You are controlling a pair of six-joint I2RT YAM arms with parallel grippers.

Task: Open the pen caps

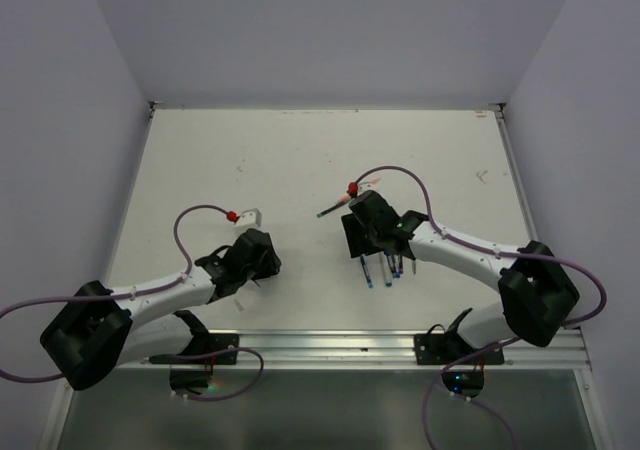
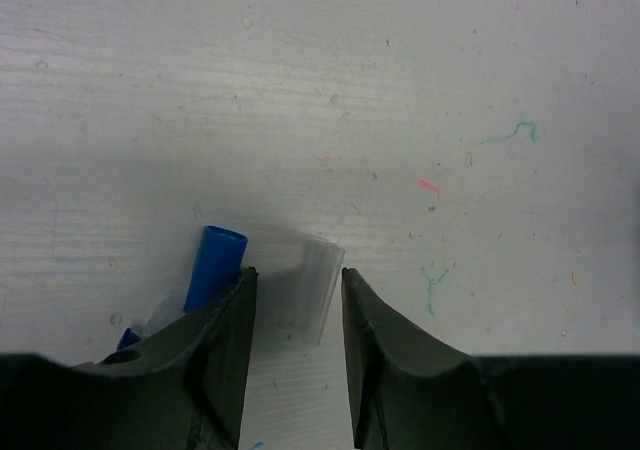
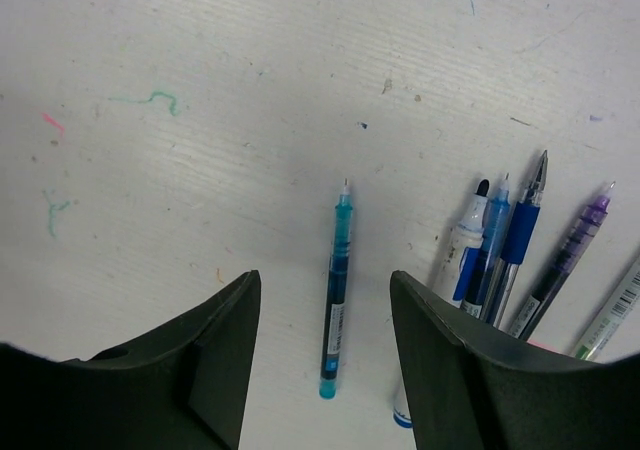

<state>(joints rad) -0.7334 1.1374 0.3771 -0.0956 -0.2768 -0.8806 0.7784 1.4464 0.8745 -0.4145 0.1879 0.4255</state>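
My left gripper lifts outward toward the dark pen next, then lowers to the pen's near end. The dark pen lies farther out than the caps.
In the left wrist view my left gripper [image 2: 297, 272] is open and low over the table. A clear plastic pen cap [image 2: 312, 292] lies between its fingers, touching neither. A blue pen cap [image 2: 215, 263] lies just outside the left finger, partly hidden by it. In the right wrist view my right gripper [image 3: 325, 275] is open. A teal stick pen [image 3: 337, 288] with a bare tip lies on the table between its fingers. In the top view the left gripper [image 1: 255, 258] and the right gripper [image 1: 360, 235] both point down at the table.
Several uncapped pens [image 3: 505, 255] lie side by side right of the right gripper, among them a white marker and a purple pen [image 3: 572, 245]. They also show in the top view [image 1: 385, 268]. A dark pen [image 1: 332, 210] lies beyond the right gripper. Ink scribbles mark the white table [image 1: 300, 150].
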